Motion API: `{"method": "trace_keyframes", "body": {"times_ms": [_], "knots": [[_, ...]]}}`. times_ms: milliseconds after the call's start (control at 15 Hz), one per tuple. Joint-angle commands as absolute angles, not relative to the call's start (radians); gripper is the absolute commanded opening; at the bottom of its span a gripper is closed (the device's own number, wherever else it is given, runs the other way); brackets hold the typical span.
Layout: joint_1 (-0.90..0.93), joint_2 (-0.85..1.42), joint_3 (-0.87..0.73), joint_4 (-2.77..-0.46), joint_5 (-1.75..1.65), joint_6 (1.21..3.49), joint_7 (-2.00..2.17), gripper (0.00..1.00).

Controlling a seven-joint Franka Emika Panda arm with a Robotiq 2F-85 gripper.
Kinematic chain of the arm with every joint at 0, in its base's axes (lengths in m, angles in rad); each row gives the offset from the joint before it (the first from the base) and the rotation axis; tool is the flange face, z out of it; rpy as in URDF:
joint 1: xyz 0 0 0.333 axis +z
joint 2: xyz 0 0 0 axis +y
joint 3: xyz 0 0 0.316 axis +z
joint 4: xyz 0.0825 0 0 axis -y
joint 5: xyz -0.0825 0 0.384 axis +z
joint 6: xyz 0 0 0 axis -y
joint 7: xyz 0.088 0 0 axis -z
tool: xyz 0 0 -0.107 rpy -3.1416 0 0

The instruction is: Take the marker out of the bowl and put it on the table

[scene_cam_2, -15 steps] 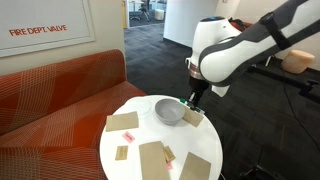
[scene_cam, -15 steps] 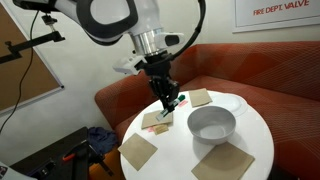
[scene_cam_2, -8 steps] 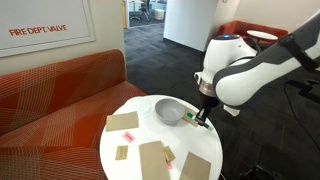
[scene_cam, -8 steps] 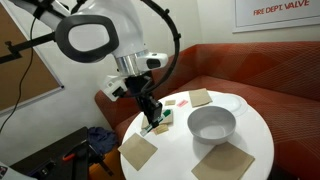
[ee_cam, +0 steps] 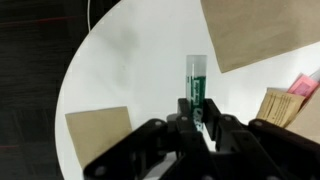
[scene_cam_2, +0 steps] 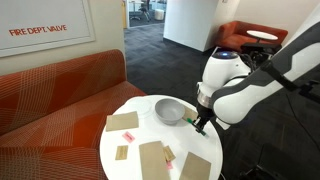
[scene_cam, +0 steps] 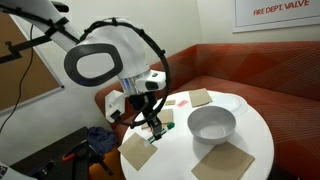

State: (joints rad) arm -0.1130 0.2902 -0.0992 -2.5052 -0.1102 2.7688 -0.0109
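My gripper goes down next onto the bare white tabletop below it, between the napkins. It then releases the green marker (ee_cam: 195, 78) there, clear of the bowl.
My gripper (ee_cam: 196, 108) is shut on the green marker (ee_cam: 195, 78), whose whitish end points away from the jaws over the white table (ee_cam: 140, 60). In both exterior views the gripper (scene_cam: 153, 126) (scene_cam_2: 199, 125) holds the marker low over the table near its edge, apart from the bowl. The grey bowl (scene_cam: 212, 123) stands on the table; it also shows in an exterior view (scene_cam_2: 170, 110) beside the arm. The marker itself is easy to make out in the exterior views.
Brown paper napkins lie around the table (scene_cam: 138, 150) (scene_cam: 224, 161) (scene_cam_2: 122, 122) (ee_cam: 98, 135) (ee_cam: 255, 30). A flat white plate (scene_cam: 232, 103) sits at the back. A red-brown bench (scene_cam_2: 60, 90) curves behind the table. Small packets (ee_cam: 285, 100) lie by the gripper.
The arm has carried the marker away from the bowl toward the table's edge and lowered it closer to the tabletop. The bowl has not moved.
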Motion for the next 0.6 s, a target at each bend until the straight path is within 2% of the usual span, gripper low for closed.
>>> {"method": "trace_keyframes", "body": {"times_ms": [0, 533], "knots": [[-0.094, 0.368, -0.125, -2.47, -0.089, 2.801, 0.053, 0.05], [-0.133, 0.542, -0.091, -2.353, 0.032, 2.809, 0.035, 0.05]]}}
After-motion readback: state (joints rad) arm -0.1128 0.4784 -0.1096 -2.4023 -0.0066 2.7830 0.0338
